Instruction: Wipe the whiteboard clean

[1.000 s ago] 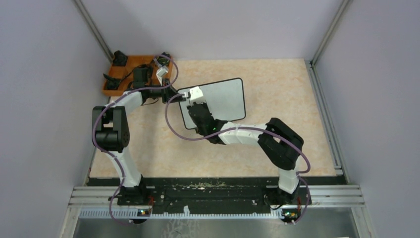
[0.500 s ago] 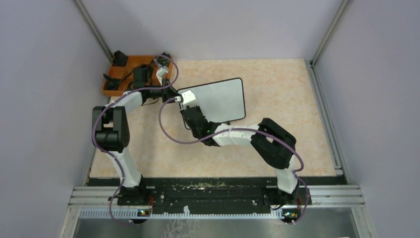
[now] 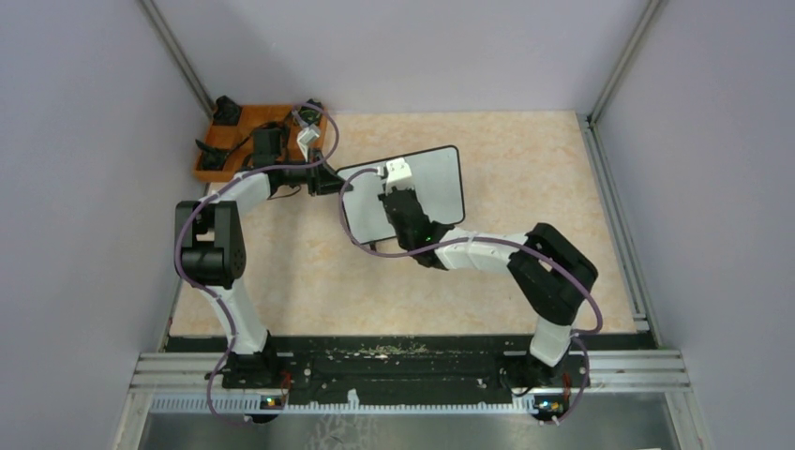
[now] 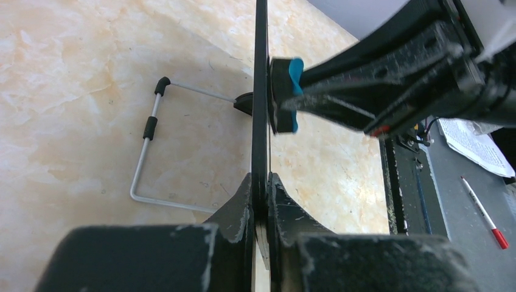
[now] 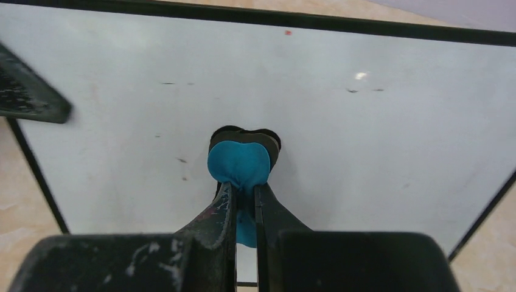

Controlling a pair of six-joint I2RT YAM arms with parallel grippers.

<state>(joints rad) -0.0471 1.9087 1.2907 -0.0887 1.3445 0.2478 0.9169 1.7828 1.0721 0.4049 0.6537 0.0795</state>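
Note:
I should move my right gripper off the whiteboard (image 3: 441, 187) and down to free the eraser, since bare tabletop is below it, to its right in the top view.
The whiteboard (image 3: 441, 187) stands tilted on its wire stand (image 4: 146, 152); it is edge-on in the left wrist view (image 4: 260, 91). My left gripper (image 3: 330, 181) is shut on the board's left edge (image 4: 261, 188). My right gripper (image 3: 394, 190) is shut on a blue eraser (image 5: 238, 163) with a black pad, pressed against the board's face (image 5: 365, 152) near its middle. The eraser also shows in the left wrist view (image 4: 294, 91). A few faint dark marks (image 5: 182, 161) and a small red dot (image 5: 288, 32) are on the board.
An orange tray (image 3: 246, 131) holding black items sits at the back left, behind the left arm. Grey walls close in on three sides. A red-tipped pen (image 4: 484, 213) and papers lie beyond the table's near rail.
My right gripper slid the eraser left towards the board's left edge, then back right to the board's middle. The left gripper and the board stayed put.

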